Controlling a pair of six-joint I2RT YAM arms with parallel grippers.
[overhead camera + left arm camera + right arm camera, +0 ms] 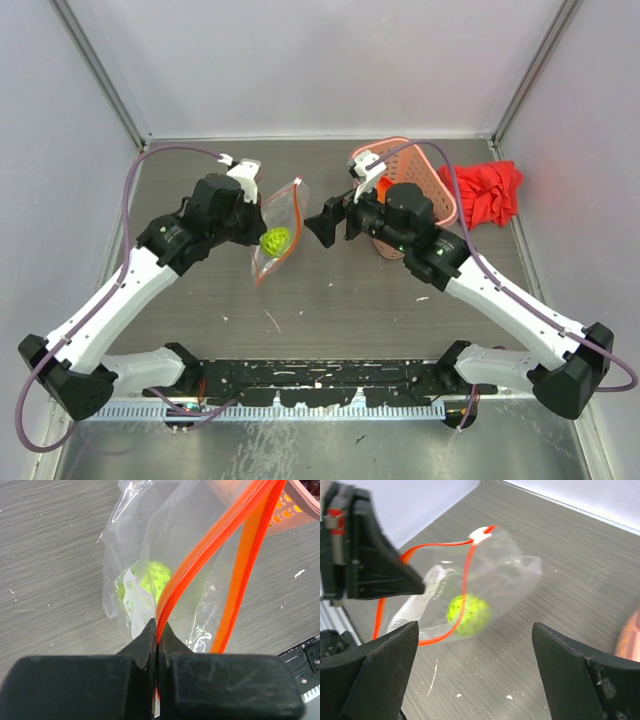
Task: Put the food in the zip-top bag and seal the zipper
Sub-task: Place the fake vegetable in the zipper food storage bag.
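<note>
I need to move my right gripper to the right in the top view next, turn it downward and lower it into the pink lattice basket, because food is still in there outside the bag.
The clear zip-top bag hangs over the table with the bumpy lime-green ball inside. My left gripper is shut on the bag's orange-red zipper at one lip, holding the mouth open; in the left wrist view the jaws pinch the strip, and the ball shows behind it. My right gripper is open and empty just right of the bag; in its wrist view it faces the bag and ball. An orange piece sits in the basket. In the left wrist view, yellow shows through the basket's holes and the grapes are visible inside.
A pink lattice basket stands behind my right gripper, its rim also in the left wrist view. A red cloth lies at the far right by the wall. Grey walls enclose the table on three sides.
</note>
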